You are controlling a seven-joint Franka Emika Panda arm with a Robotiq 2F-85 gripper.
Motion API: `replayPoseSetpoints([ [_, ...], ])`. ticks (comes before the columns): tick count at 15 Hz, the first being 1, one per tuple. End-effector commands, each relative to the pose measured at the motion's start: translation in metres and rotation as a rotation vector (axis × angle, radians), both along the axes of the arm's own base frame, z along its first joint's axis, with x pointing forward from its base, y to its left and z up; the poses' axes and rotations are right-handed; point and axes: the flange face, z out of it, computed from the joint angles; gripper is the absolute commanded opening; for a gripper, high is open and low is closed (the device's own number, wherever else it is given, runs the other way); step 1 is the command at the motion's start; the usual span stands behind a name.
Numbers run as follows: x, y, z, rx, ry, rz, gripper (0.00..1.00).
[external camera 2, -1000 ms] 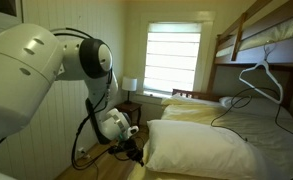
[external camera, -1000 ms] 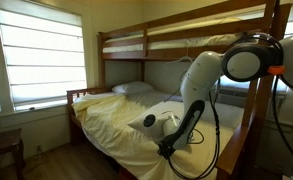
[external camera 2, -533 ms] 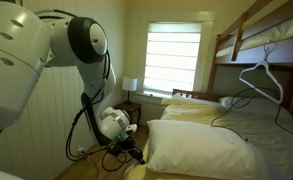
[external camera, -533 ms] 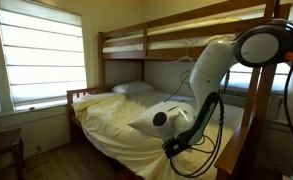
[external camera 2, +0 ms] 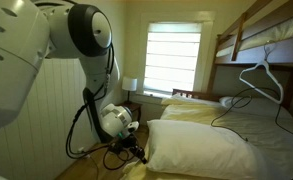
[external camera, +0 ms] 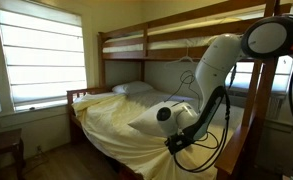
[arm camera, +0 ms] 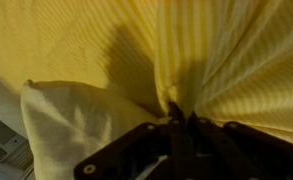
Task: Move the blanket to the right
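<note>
My gripper rises and pulls back toward the bed's end by the wooden post next to release the fold there, since the blanket's gathered cloth runs into its fingers.
The pale yellow blanket [external camera: 104,115] covers the lower bunk and also shows in an exterior view [external camera 2: 201,112]. In the wrist view the blanket [arm camera: 221,55] gathers into folds that run down into my gripper [arm camera: 181,120], which is shut on a pinch of the cloth. In the exterior views my gripper [external camera: 176,143] [external camera 2: 138,152] is low at the bed's edge, next to a plump white pillow [external camera 2: 201,150].
The white pillow [external camera: 146,122] lies by the gripper and shows in the wrist view [arm camera: 71,120]. More pillows [external camera: 133,88] lie at the headboard. The wooden upper bunk [external camera: 186,38], its post [external camera: 254,110], a window [external camera: 41,55] and a clothes hanger [external camera 2: 261,75] are near.
My arm has swung and raised its elbow, and the gripper has shifted slightly along the bed's edge with the blanket pinched in it.
</note>
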Motion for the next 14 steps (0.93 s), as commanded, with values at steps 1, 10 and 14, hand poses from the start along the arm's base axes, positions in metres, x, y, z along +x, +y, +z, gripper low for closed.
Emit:
replayPoseSetpoints([
  [1, -0.020, -0.036, 0.027, -0.031, -0.104, -0.157, 0.02],
  [10, -0.072, -0.107, 0.078, 0.060, -0.322, -0.489, 0.02],
  [14, -0.095, -0.125, 0.094, 0.101, -0.399, -0.614, 0.02],
])
